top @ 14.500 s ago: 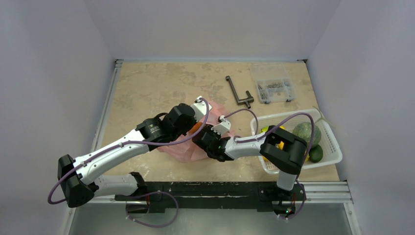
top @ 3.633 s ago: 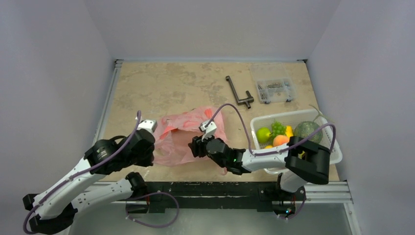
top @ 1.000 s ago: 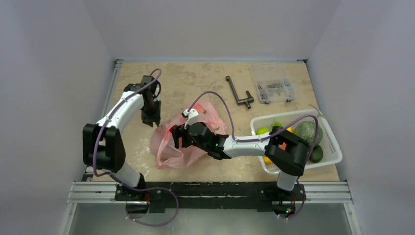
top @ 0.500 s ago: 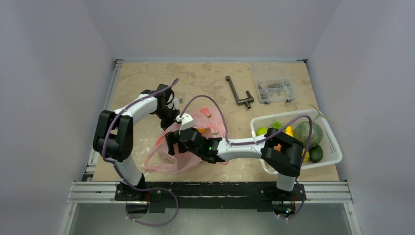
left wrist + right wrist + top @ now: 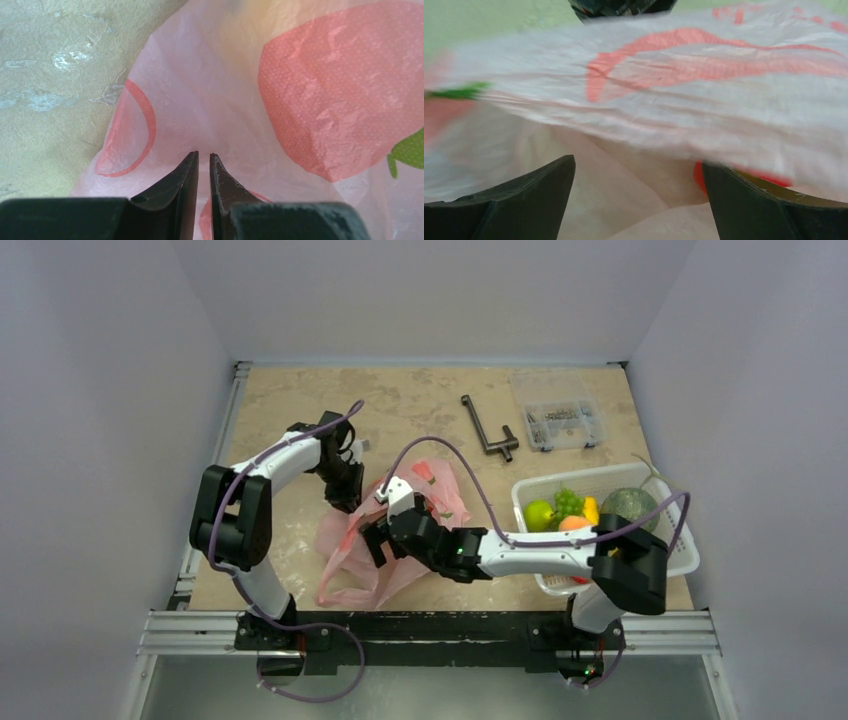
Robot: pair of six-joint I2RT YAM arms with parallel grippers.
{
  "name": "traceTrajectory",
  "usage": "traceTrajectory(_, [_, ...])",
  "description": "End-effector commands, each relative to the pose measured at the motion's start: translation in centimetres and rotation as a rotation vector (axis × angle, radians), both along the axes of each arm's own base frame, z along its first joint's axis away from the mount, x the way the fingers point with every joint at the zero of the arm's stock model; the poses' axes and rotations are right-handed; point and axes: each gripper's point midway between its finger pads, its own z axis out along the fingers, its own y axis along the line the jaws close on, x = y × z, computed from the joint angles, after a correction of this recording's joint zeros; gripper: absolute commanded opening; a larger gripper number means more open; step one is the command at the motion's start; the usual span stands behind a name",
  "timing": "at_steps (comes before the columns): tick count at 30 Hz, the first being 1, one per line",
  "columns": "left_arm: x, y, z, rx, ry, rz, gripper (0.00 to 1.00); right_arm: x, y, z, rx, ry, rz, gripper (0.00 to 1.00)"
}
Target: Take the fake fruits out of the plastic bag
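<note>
The red apple's red-orange patch shows beside one finger, so my right gripper will next push deeper into the bag's opening, under the fold of the bag's film, and close around the apple.
The pink plastic bag (image 5: 345,562) lies crumpled at the table's middle left, with its upper edge drawn up to my left gripper (image 5: 350,497). In the left wrist view that gripper (image 5: 204,154) is shut on the bag's film (image 5: 300,90), a thin slit left between the jaws. My right gripper (image 5: 378,540) is at the bag's mouth. Its jaws (image 5: 638,162) stand wide open under a fold of film (image 5: 704,100), with a red-orange patch beside the right finger. Fake fruits lie in the white basket (image 5: 682,536): apple (image 5: 539,514), grapes (image 5: 568,501), peach (image 5: 575,524), melon (image 5: 628,504).
A dark metal crank tool (image 5: 489,434) and a clear small-parts box (image 5: 560,422) lie at the back right. The basket also holds a yellow piece (image 5: 592,508). Grey walls close in the table on three sides, and a rail runs along the near edge.
My left gripper moved right onto the bag's upper edge and closed on it. My right gripper opened wide and shifted slightly nearer, and the bag stretched out between the two.
</note>
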Motion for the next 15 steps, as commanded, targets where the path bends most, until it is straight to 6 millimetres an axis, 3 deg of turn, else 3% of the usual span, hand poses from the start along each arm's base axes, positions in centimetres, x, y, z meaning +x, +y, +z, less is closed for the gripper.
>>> traceTrajectory(1, [1.3, 0.0, 2.1, 0.008, -0.096, -0.016, 0.13, -0.6, 0.3, 5.4, 0.137, -0.076, 0.064, 0.99])
traceTrajectory(6, [1.4, -0.1, 2.4, 0.011, -0.103, -0.021, 0.13, 2.0, -2.7, 3.1, -0.007, -0.144, -0.110, 0.99])
traceTrajectory(15, [1.4, -0.5, 2.6, -0.008, -0.104, -0.028, 0.12, 3.5, -3.5, 0.2, -0.117, -0.156, -0.231, 0.93])
